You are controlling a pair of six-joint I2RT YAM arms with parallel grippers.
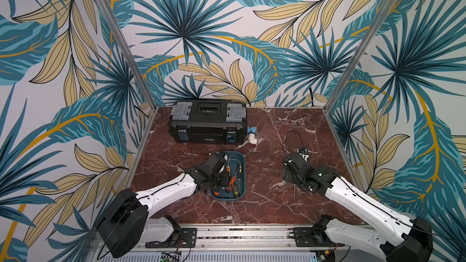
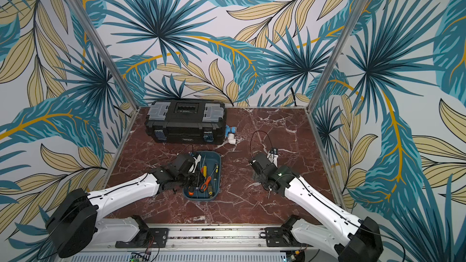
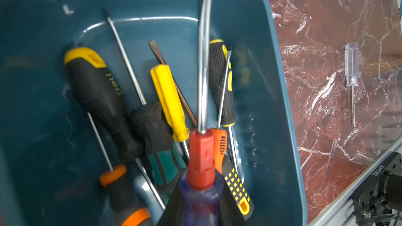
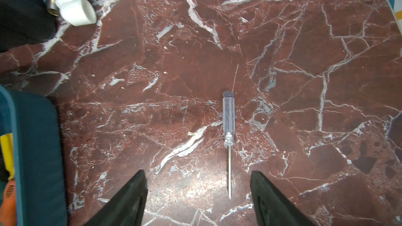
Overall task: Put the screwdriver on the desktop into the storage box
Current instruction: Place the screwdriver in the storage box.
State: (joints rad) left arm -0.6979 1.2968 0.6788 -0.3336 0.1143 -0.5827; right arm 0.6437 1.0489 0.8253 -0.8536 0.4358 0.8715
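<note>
My left gripper stays low over the storage box next and releases the screwdriver onto the others below, as its stem already points along the box.
My left gripper is shut on a screwdriver with a blue handle and red collar. It holds the tool low over the teal storage box, shaft pointing along the box. Several other screwdrivers lie inside the box, seen in both top views. A small clear-handled screwdriver lies on the red-brown marble desktop, right of the box, also in the left wrist view. My right gripper hangs open above it, its fingers either side of the tip, not touching.
A black toolbox with grey lid compartments stands at the back left, behind the storage box. A white and blue pipe fitting lies by its right end. Aluminium rails edge the desktop, and patterned walls close in three sides.
</note>
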